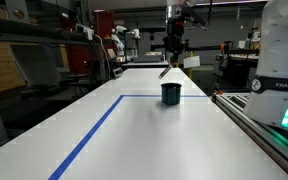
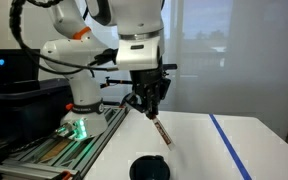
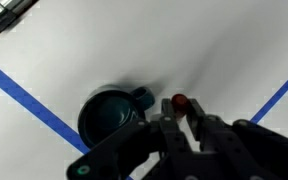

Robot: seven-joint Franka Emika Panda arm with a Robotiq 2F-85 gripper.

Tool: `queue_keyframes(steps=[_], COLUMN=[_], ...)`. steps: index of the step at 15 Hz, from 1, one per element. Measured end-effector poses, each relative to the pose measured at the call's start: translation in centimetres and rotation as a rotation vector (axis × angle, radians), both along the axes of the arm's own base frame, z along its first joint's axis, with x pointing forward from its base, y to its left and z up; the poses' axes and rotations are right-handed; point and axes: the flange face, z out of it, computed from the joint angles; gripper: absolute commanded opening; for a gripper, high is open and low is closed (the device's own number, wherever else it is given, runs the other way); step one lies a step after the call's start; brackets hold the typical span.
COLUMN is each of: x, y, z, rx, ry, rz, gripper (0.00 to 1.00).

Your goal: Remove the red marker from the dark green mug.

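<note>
I should next move my gripper away from the dark green mug (image 1: 171,93), down to the bare tabletop beyond its handle (image 1: 155,118), and release the red marker there, because that spot is empty.
The dark green mug (image 1: 171,93) stands on the white table, also low in an exterior view (image 2: 150,168) and in the wrist view (image 3: 109,113), with its handle at upper right. My gripper (image 2: 150,112) is shut on the red marker (image 2: 161,134), which hangs tilted from the fingers well above the mug. In an exterior view the marker (image 1: 165,69) hangs below the gripper (image 1: 171,58), clear of the mug. In the wrist view the marker's red end (image 3: 180,103) shows between the fingers (image 3: 180,118), beside the mug.
Blue tape lines (image 1: 89,135) mark a rectangle on the white table (image 1: 164,140). The robot base (image 2: 79,105) and a rail (image 1: 254,120) run along one table edge. Lab clutter stands beyond the far end.
</note>
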Motion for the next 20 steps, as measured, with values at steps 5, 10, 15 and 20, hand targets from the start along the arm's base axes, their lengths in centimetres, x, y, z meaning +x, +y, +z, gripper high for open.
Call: queue_keyframes(steps=[5, 10, 15, 20], x=[4.0, 7.5, 9.7, 9.8], y=[6.4, 11.7, 13.8, 14.6], z=[1.4, -0.5, -4.7, -9.3], rx=[-0.105, -0.192, -0.204, -0.117], ry=[-0.025, -0.071, -0.115, -0.154], rz=[0.163, 0.281, 0.319, 0.343], gripper=[0.05, 0.05, 0.05, 0.05])
